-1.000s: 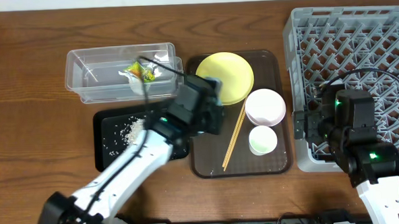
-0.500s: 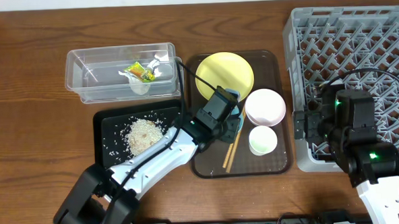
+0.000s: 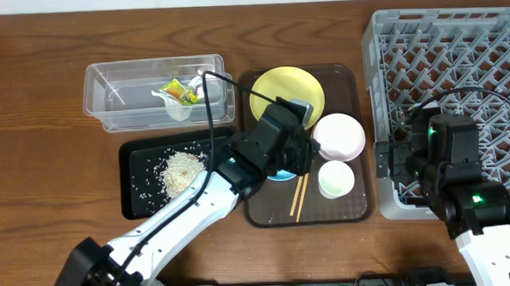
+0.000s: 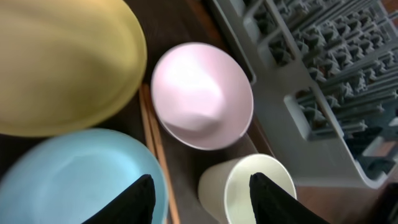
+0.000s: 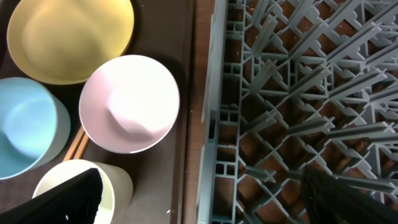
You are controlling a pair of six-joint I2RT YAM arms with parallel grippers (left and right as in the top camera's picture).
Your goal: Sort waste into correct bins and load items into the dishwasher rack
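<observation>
The left gripper moves down and back onto the white cup's rim [image 3: 320,180] [image 4: 227,186] beside the chopsticks next, since the cup's rim shows between my open fingers.
My left gripper [image 3: 300,150] [image 4: 200,180] is open and empty over the brown tray. One finger is above the light blue bowl [image 4: 74,180] [image 3: 282,174], the other above the white cup [image 4: 255,193] [image 3: 335,178]. The wooden chopsticks [image 4: 155,143] [image 3: 299,197] lie between them. The pink bowl [image 3: 338,137] and yellow plate [image 3: 287,94] sit further back on the tray. My right gripper [image 5: 202,180] [image 3: 387,165] is open and empty over the left wall of the grey dishwasher rack [image 3: 450,74] [image 5: 286,93]. The snack wrapper [image 3: 180,93] lies in the clear tub [image 3: 115,89]. The rice [image 3: 180,170] lies in the black tray [image 3: 137,200].
The brown serving tray [image 3: 353,209] lies between the black tray and the rack. The rack's left wall stands close to the tray's right edge. My left arm [image 3: 189,210] crosses the black tray's right side.
My left arm has swung right from the black tray to the brown tray. The blue bowl now rests on the tray and the jaws are open. The right arm has not moved.
</observation>
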